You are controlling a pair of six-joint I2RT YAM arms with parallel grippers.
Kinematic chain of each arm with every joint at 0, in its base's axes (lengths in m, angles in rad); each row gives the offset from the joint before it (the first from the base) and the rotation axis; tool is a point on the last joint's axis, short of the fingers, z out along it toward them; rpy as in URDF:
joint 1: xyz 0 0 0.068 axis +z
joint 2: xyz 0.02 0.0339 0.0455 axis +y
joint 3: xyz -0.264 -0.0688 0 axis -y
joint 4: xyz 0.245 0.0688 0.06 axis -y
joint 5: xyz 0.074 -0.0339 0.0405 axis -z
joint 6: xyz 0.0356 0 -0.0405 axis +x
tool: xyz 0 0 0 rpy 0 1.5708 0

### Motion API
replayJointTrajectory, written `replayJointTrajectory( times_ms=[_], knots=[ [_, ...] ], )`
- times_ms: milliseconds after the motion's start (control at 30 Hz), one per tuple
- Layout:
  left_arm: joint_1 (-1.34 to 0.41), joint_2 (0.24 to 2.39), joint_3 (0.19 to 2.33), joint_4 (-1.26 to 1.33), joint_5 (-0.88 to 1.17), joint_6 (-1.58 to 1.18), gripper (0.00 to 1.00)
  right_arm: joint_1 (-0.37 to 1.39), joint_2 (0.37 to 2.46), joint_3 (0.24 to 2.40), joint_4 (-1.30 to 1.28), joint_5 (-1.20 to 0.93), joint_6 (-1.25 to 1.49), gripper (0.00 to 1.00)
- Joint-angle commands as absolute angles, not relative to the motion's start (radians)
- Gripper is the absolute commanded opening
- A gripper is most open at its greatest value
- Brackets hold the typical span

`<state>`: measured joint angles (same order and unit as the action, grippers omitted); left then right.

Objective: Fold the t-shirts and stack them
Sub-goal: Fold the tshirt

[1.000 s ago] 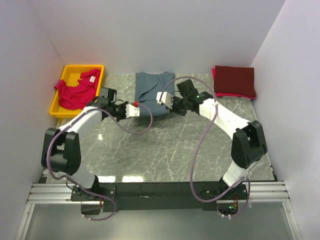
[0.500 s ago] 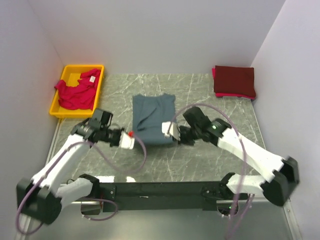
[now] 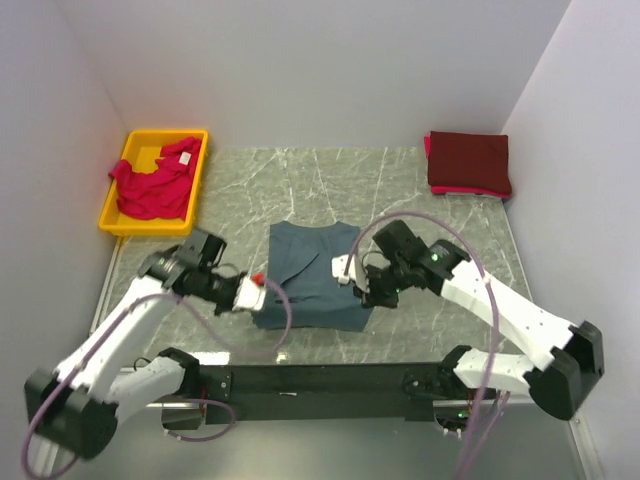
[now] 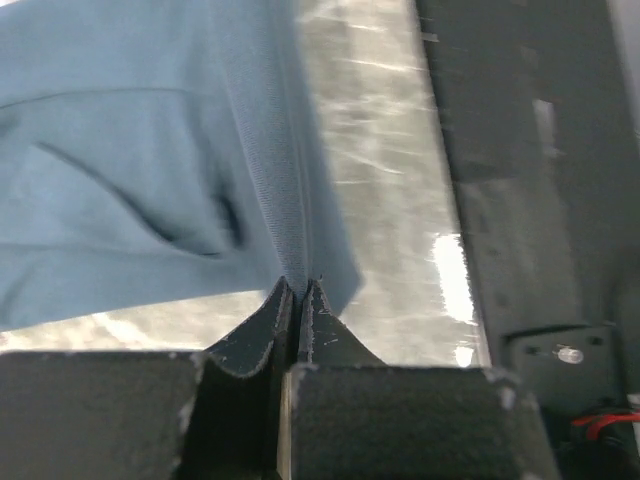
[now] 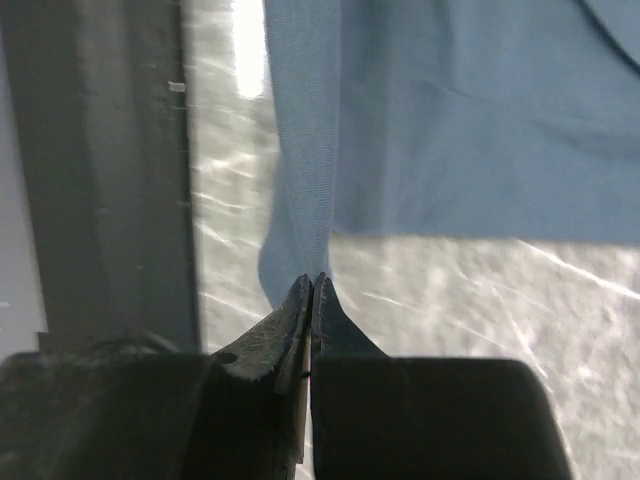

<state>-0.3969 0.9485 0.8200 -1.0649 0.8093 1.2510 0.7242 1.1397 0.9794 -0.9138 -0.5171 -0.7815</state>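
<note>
The t-shirt's held hem will go outward with my left gripper next, over the t-shirt's far corner on the bin's side (image 3: 279,229), for release there, since the t-shirt's length lies unfolded.
The slate blue-grey t-shirt (image 3: 310,272) lies partly folded on the marble table near the front edge. My left gripper (image 3: 262,295) is shut on its left edge; in the left wrist view (image 4: 298,285) the cloth (image 4: 150,170) rises from the closed jaws. My right gripper (image 3: 355,285) is shut on its right edge; in the right wrist view (image 5: 312,282) the cloth (image 5: 470,110) hangs up from the jaws. The pinkish-red t-shirt (image 3: 150,185) lies crumpled in the yellow bin (image 3: 133,145). The dark maroon t-shirt (image 3: 468,160) lies folded at the back right.
The black front rail (image 3: 320,378) runs along the near table edge, close to the shirt's lower hem. A pinkish-red edge (image 3: 470,191) shows under the maroon shirt. White walls close in the left, back and right.
Both grippers have pulled the blue-grey shirt from the back middle of the table toward the near edge, keeping hold of its two sides.
</note>
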Motion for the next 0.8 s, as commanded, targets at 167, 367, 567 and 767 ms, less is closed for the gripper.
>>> replayJointTrajectory(
  times_ms=[167,367,567,767],
  knots=[
    [-0.281,1.402,1.256,-1.000,0.825,1.229,0.01,0.514,1.406,1.264,-0.992,-0.499,-0.982,0.00],
    [-0.204,1.759,1.554,-1.014,0.862,1.227,0.02,0.446,1.716,1.514,-0.966,-0.509,-1.025,0.00],
    [-0.183,1.985,1.644,-0.830,0.810,1.065,0.08,0.385,2.038,1.767,-0.948,-0.485,-1.014,0.00],
    [-0.183,2.104,1.635,-0.661,0.727,0.944,0.13,0.379,2.181,1.844,-0.902,-0.434,-1.003,0.00]
  ],
)
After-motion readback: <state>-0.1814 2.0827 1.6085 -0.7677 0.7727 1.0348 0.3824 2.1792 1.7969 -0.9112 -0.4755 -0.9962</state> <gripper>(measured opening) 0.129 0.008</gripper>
